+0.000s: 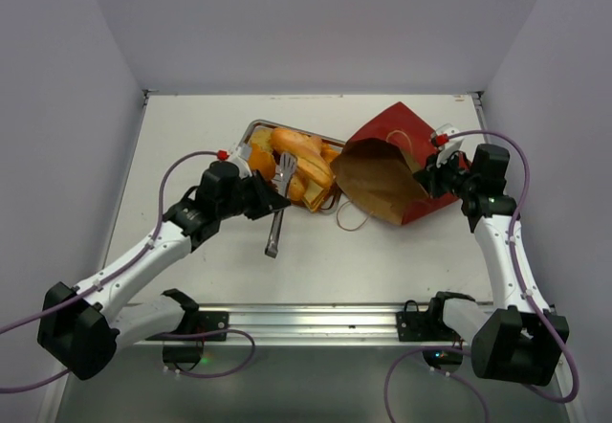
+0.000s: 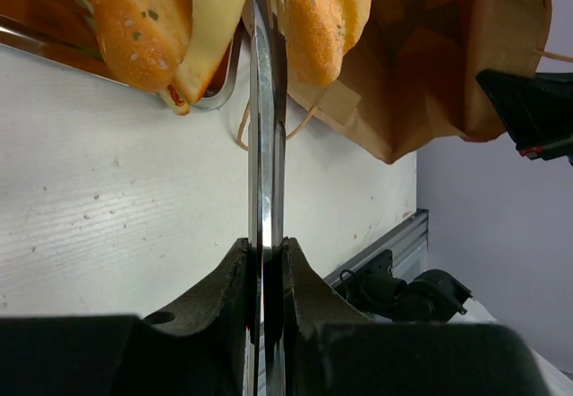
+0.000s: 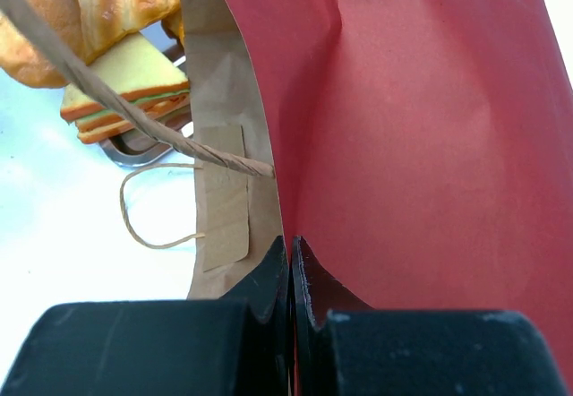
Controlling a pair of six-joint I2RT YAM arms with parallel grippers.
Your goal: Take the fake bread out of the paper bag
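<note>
Outward, away from the bag's opening, and then down, I will take my left gripper over the tray's opposite end (image 1: 263,153) to release the roll its tongs still pinch.
The red paper bag (image 1: 397,169) lies tilted on the table with its brown mouth facing left. Glossy orange fake bread (image 1: 296,155) is piled on a metal tray (image 1: 251,136) just left of the mouth. My left gripper (image 1: 266,198) is shut on metal tongs (image 1: 280,208), whose tips reach the bread pile. In the left wrist view the tongs (image 2: 267,145) run up from the gripper (image 2: 266,257) between a seeded loaf (image 2: 143,20) and a long roll (image 2: 327,11). My right gripper (image 1: 426,176) is shut on the bag's edge (image 3: 421,127), seen in the right wrist view (image 3: 291,253).
One of the bag's loose string handles (image 1: 349,217) lies on the table in front of its mouth. A pale sandwich slice (image 3: 125,91) hangs over the tray's rim (image 3: 134,152). Side walls stand left and right, and a metal rail (image 1: 306,320) runs along the near edge.
</note>
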